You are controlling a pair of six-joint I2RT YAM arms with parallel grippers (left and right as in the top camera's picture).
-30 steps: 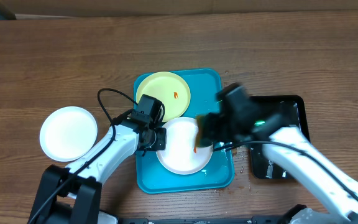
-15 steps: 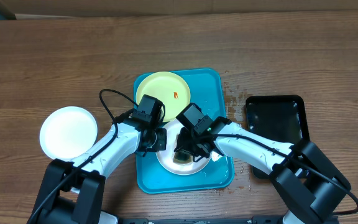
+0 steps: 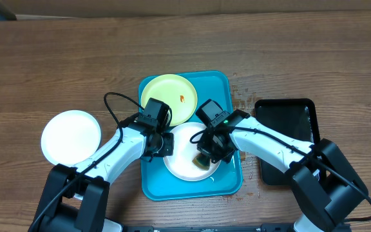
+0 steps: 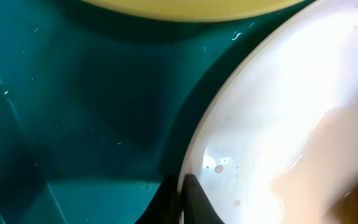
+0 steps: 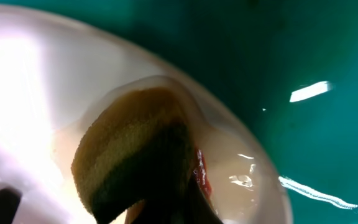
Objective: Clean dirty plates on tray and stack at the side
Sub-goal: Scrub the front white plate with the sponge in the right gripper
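Note:
The black tray (image 3: 285,121) lies open to my right gripper's right in the overhead view. My right gripper should next lift the sponge across and release it down inside.
The turquoise tray (image 3: 229,85) holds a pale yellow-green plate (image 3: 166,96) with a red-orange smear at the back and a white plate (image 3: 180,162) at the front. A second white plate (image 3: 71,137) lies on the table at the left. My left gripper (image 3: 164,144) is shut on the left rim of the tray's white plate (image 4: 278,112), fingers pinching the rim (image 4: 180,202). My right gripper (image 3: 206,153) is shut on a brown-and-dark sponge (image 5: 120,146) and presses it onto that white plate (image 5: 30,74), next to a red smear (image 5: 201,171).
A smaller black tray (image 3: 288,125) lies right of the turquoise tray, partly under my right arm. Small dark specks dot the wood between the two trays. A black cable loops above my left arm.
My right arm lowered the sponge onto the tray's white plate, then slid it from the plate's middle toward its right side. The left gripper has held still.

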